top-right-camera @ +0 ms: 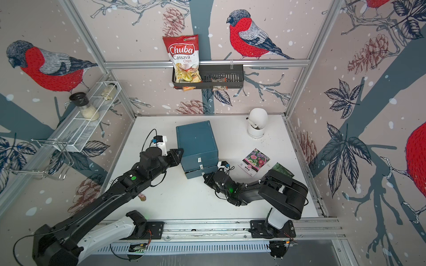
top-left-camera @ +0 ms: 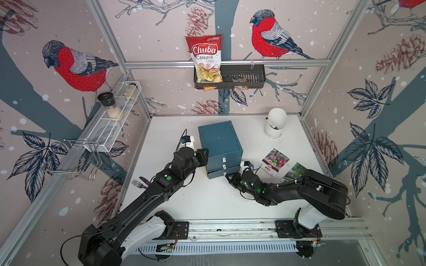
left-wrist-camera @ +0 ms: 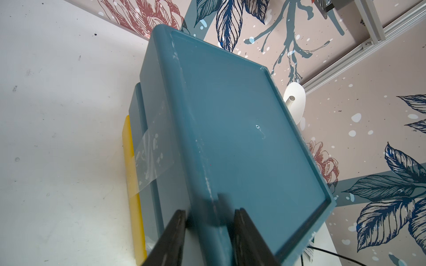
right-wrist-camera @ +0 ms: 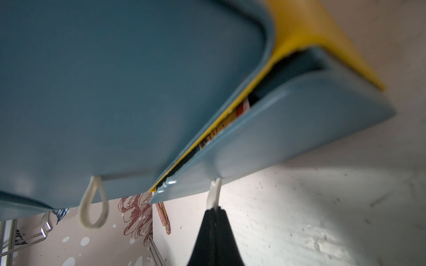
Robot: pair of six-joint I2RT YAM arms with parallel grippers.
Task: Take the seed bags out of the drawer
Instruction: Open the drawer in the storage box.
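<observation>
The white pull tab [right-wrist-camera: 214, 191] should come back over the clear tabletop with my right gripper, which should then release it, because the drawer's gap is narrow.
The blue drawer cabinet [top-left-camera: 220, 140] [top-right-camera: 196, 138] stands mid-table. Its bottom drawer [top-left-camera: 222, 173] [right-wrist-camera: 276, 129] is pulled out a little. Through the gap, an orange-yellow seed bag [right-wrist-camera: 220, 130] shows inside. My right gripper [top-left-camera: 230, 178] [right-wrist-camera: 215, 208] is shut on that drawer's white pull tab [right-wrist-camera: 214, 191]. My left gripper [top-left-camera: 204, 153] [left-wrist-camera: 209, 211] clamps the cabinet's top left edge. The pink-flower seed bag [top-left-camera: 275, 162] [top-right-camera: 255, 161] lies on the table to the right. The green-and-white seed bag [top-left-camera: 296, 172] [top-right-camera: 282, 169] lies beside it, partly under my right arm.
A white open pot [top-left-camera: 275, 124] stands at the back right. A fork [top-left-camera: 137, 183] lies by the left arm. A red chips bag [top-left-camera: 205, 57] sits in the black wall basket [top-left-camera: 249, 76]. A wire shelf [top-left-camera: 110, 131] with jars hangs on the left wall.
</observation>
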